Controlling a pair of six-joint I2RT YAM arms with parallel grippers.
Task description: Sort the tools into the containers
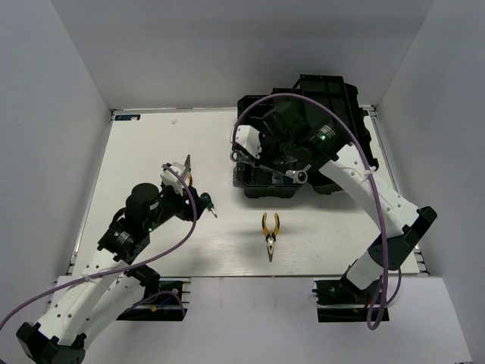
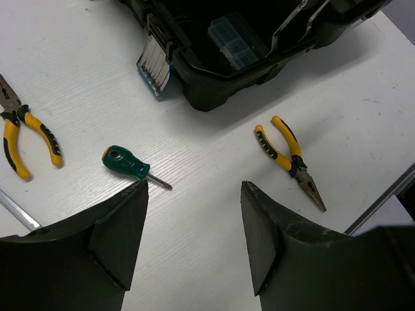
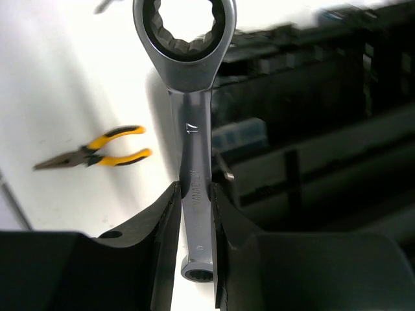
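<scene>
My right gripper swings across and outward to the right in the top view next, turns the wrench (image 1: 261, 164) along the long toolbox tray (image 1: 324, 98) and releases it.
My right gripper (image 1: 286, 170) is shut on a silver combination wrench (image 1: 261, 164), held over the front left edge of the open black toolbox (image 1: 318, 114). In the right wrist view the wrench (image 3: 193, 139) stands between the fingers (image 3: 165, 220), its large ring end pointing away. My left gripper (image 2: 193, 194) is open and empty above the table, just near of a green-handled screwdriver (image 2: 126, 163), which also shows in the top view (image 1: 208, 202). One pair of yellow pliers (image 1: 270, 233) lies in front of the toolbox. Another pair (image 1: 186, 168) lies beyond my left gripper.
The toolbox (image 2: 214, 71) shows a silver latch (image 2: 154, 63) and a clear-lidded box (image 2: 231, 42) inside. The pliers in front of it (image 2: 288, 155) lie right of my left fingers, the other pair (image 2: 26, 133) far left. White walls enclose the table.
</scene>
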